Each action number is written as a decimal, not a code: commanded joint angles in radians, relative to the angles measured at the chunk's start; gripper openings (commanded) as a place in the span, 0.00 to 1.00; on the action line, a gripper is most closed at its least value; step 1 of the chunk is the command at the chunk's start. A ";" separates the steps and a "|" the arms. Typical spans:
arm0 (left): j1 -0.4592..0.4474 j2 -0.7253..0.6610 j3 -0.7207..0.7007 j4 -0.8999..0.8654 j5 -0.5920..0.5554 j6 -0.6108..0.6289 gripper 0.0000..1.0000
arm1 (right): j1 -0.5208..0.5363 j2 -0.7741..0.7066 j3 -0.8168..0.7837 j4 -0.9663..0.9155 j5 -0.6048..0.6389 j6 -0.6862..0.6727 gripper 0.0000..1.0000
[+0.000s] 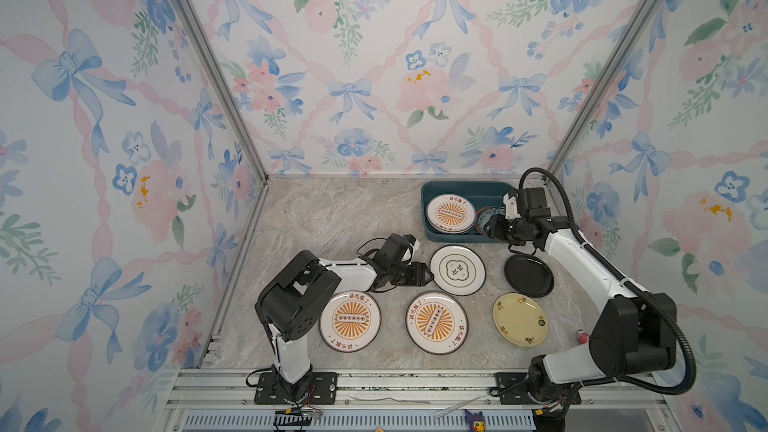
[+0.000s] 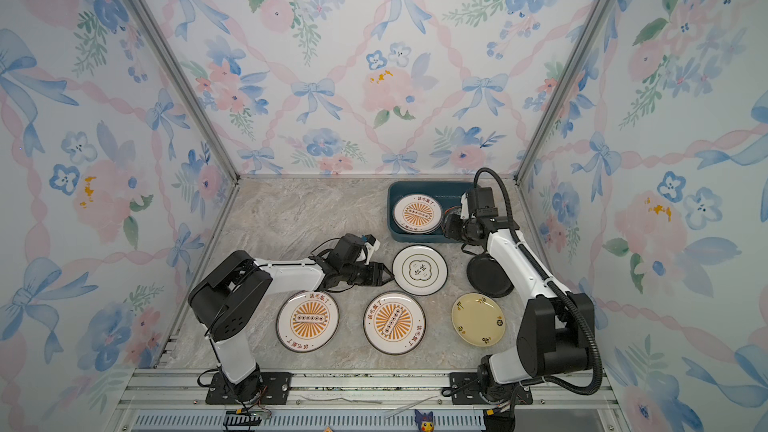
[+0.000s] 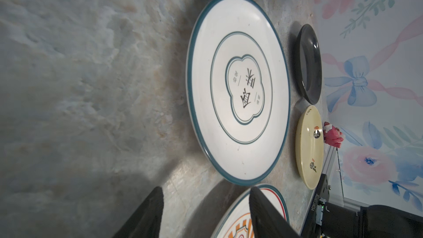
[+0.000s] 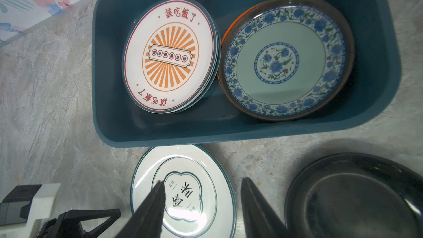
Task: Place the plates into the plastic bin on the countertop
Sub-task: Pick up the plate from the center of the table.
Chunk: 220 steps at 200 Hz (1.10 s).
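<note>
I should next slide my left gripper outward onto the green-emblem plate's rim nearest my fingers and close, as my open fingers are just short of the plate.
The plastic bin stands at the back right of the countertop. It holds a stack of sunburst plates and a teal floral plate lying on an orange one. In both top views a green-emblem plate, a black plate, a pale yellow plate and two sunburst plates lie loose. My left gripper is open, low beside the emblem plate's left rim. My right gripper hangs open and empty over the bin's front wall.
A small pink toy sits by the right wall next to the right arm's base. Aluminium rails edge the front. Floral walls close in the back and both sides. Bare marble stretches across the back left.
</note>
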<state>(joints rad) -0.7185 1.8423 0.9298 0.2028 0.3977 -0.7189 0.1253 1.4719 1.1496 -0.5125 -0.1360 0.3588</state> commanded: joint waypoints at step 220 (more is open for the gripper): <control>-0.027 0.224 0.153 0.090 -0.060 -0.116 0.03 | -0.037 -0.061 -0.120 0.070 -0.052 0.009 0.53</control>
<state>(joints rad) -0.7368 2.0308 1.0836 0.3481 0.3401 -0.8539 0.0978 1.4498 1.0573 -0.4488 -0.1738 0.3656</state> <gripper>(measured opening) 0.080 0.528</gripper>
